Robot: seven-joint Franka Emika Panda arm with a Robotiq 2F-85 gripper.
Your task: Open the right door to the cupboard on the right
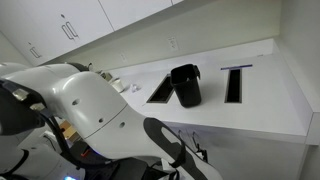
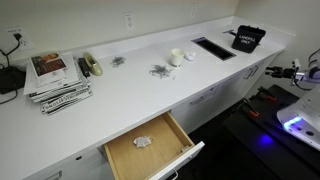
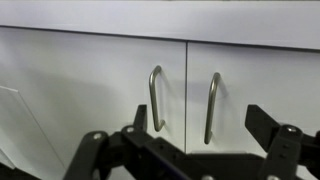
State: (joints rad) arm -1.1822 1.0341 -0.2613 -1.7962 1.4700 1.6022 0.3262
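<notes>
The robot's open gripper will move outward next onto the target door's silver handle (image 3: 211,112), since that handle stands outward of the gripper, between its fingers in the wrist view.
In the wrist view the white cupboard fills the frame with both doors shut. The right door (image 3: 258,80) carries a short vertical silver handle (image 3: 211,105) near its left edge. Its twin door (image 3: 85,85) has the neighbouring handle (image 3: 155,98). My gripper (image 3: 205,125) is open and empty, close in front of the doors. Its two black fingers stand either side of the right door's handle without touching it. In an exterior view the gripper (image 2: 276,71) is low by the cabinet fronts at the counter's far end.
A light wooden drawer (image 2: 150,148) stands pulled open below the white counter (image 2: 140,85). On the counter are a black bin (image 1: 185,84), magazines (image 2: 55,80), a tape roll and a small cup. My arm's white body (image 1: 85,105) fills the foreground.
</notes>
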